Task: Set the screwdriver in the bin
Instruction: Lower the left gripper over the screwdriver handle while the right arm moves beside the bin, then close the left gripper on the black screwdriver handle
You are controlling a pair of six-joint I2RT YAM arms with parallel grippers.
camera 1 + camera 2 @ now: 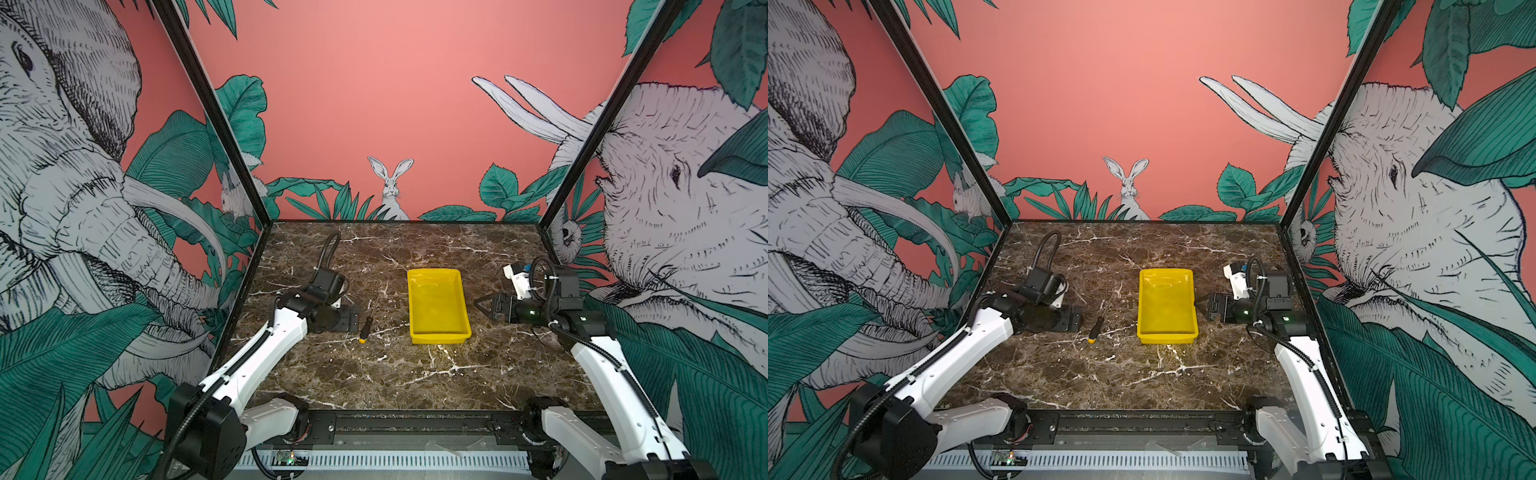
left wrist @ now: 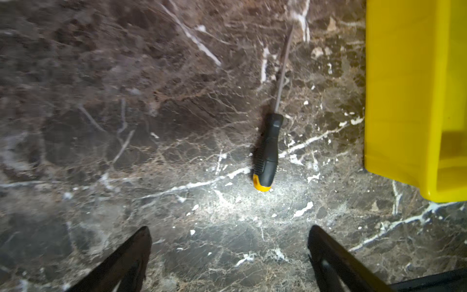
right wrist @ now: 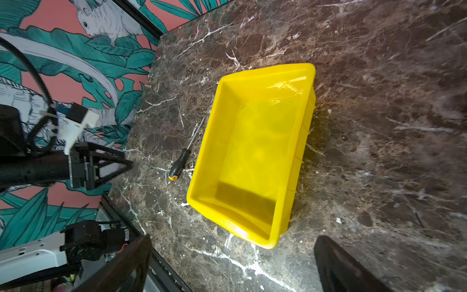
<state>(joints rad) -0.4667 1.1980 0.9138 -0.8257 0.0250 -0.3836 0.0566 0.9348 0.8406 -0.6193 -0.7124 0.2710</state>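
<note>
The screwdriver lies flat below the left gripper's fingers, so the left gripper needs to move down and toward the bin (image 1: 434,272), with its open fingers on both sides of the black handle (image 1: 366,328).
The screwdriver (image 1: 366,329) (image 1: 1095,328) lies flat on the marble table, its yellow cap toward the front edge and its thin shaft pointing to the back. It sits a short way left of the yellow bin (image 1: 434,272) (image 1: 1166,272), which holds nothing. My left gripper (image 1: 355,320) (image 2: 228,227) hangs open just left of the handle (image 2: 269,151), not touching it. My right gripper (image 1: 478,305) (image 3: 232,236) is open too, just right of the bin (image 3: 265,70), with nothing between its fingers.
Patterned walls close the table on the left, back and right. A black rail (image 1: 415,424) runs along the front edge where both arm bases stand. Bare marble lies in front of the bin and behind it.
</note>
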